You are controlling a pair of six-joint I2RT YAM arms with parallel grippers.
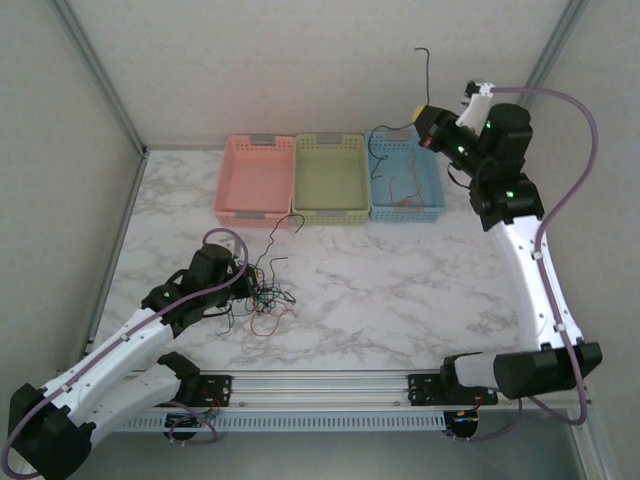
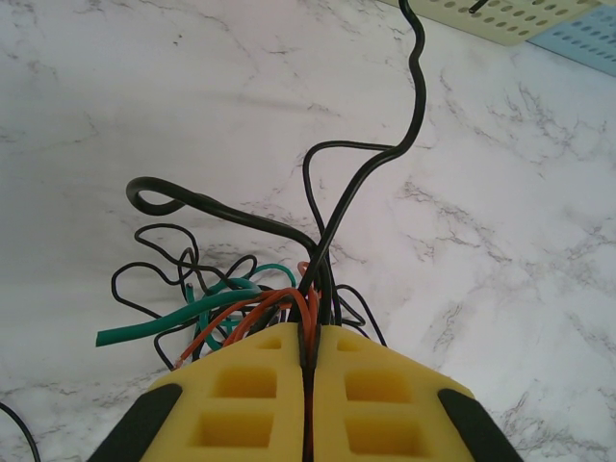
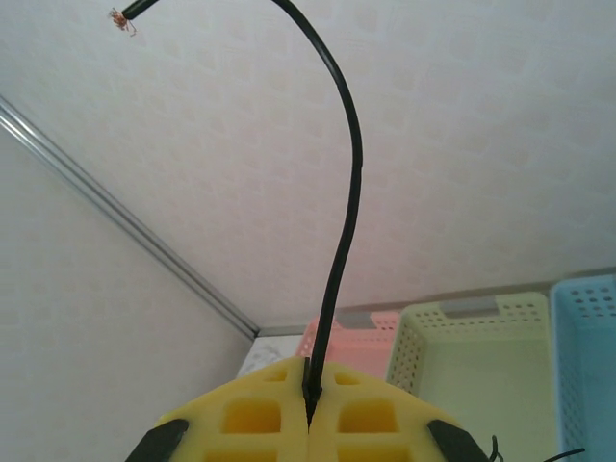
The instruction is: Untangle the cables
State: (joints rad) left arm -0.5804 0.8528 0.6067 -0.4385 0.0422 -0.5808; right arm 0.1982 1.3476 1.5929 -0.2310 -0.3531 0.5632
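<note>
My right gripper moves across and down over the green basket's bottom next and releases the black cable, since that bottom lies below it, toward the pink basket.
A tangled clump of cables [image 1: 266, 303] in black, green and orange lies on the marble table at the front left. My left gripper [image 1: 246, 286] sits at its left edge. In the left wrist view the left gripper [image 2: 313, 332] is shut on orange and black strands of the cables [image 2: 289, 300], and a long black strand [image 2: 332, 219] runs off toward the baskets. My right gripper [image 1: 426, 125] is raised over the blue basket, shut on a single black cable [image 1: 428, 78] that stands up from it. In the right wrist view that black cable [image 3: 352, 192] rises from the right gripper [image 3: 310, 373] and ends in bare copper.
Three baskets stand in a row at the back: pink [image 1: 257, 213], green [image 1: 331, 215] and blue [image 1: 406, 214]. The blue one holds a few thin wires [image 1: 404, 186]. Walls and metal frame rails enclose the table. A rail runs along the front edge [image 1: 320, 380].
</note>
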